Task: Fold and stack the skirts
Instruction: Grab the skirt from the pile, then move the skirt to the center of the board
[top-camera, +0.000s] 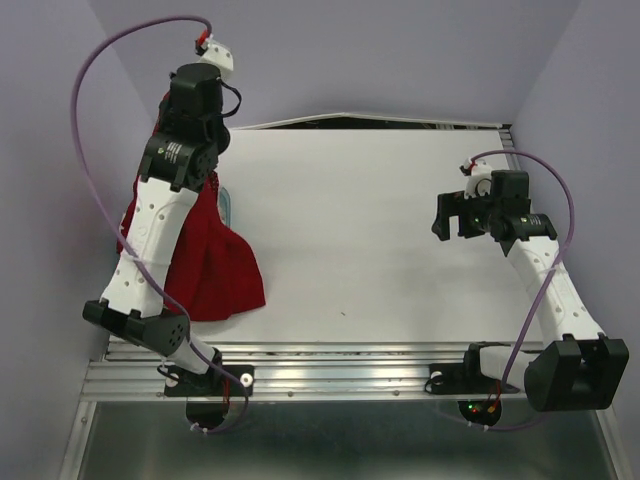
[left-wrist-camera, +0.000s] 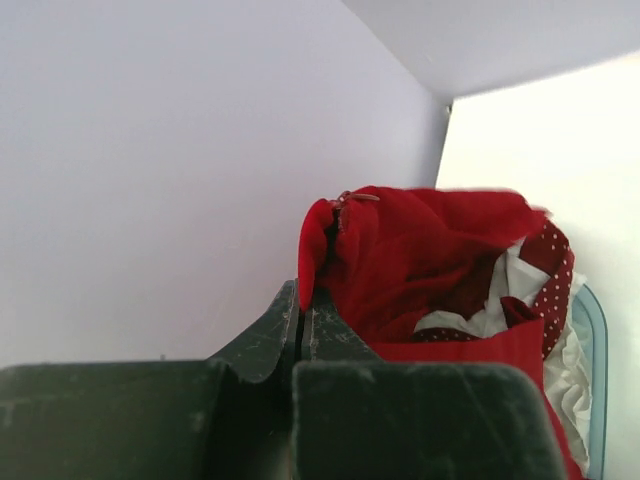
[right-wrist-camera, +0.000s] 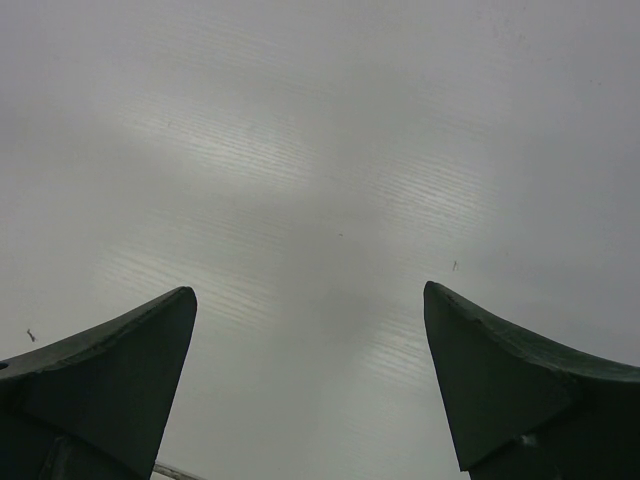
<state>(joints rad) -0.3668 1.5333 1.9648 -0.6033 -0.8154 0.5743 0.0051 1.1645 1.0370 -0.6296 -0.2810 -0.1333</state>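
Observation:
My left gripper needs to swing across and down next and release the bright red skirt, because the bare middle of the table is below my gripper, to the right in the top view.
The bright red skirt (top-camera: 215, 265) hangs from my left gripper and spreads down onto the table's left side. In the left wrist view my left gripper (left-wrist-camera: 301, 300) is shut on the red skirt's (left-wrist-camera: 420, 250) waist edge. Below it lie a dark red white-dotted skirt (left-wrist-camera: 550, 275) and a white skirt (left-wrist-camera: 510, 290) in the teal tub (left-wrist-camera: 592, 330). The left gripper itself is hidden under the arm in the top view. My right gripper (top-camera: 447, 213) is open and empty above the bare table at the right; it also shows in the right wrist view (right-wrist-camera: 310, 325).
The teal tub (top-camera: 226, 203) sits at the table's left edge, mostly hidden by my left arm. Purple walls close in the left, back and right. A metal rail runs along the table's near edge (top-camera: 330, 365).

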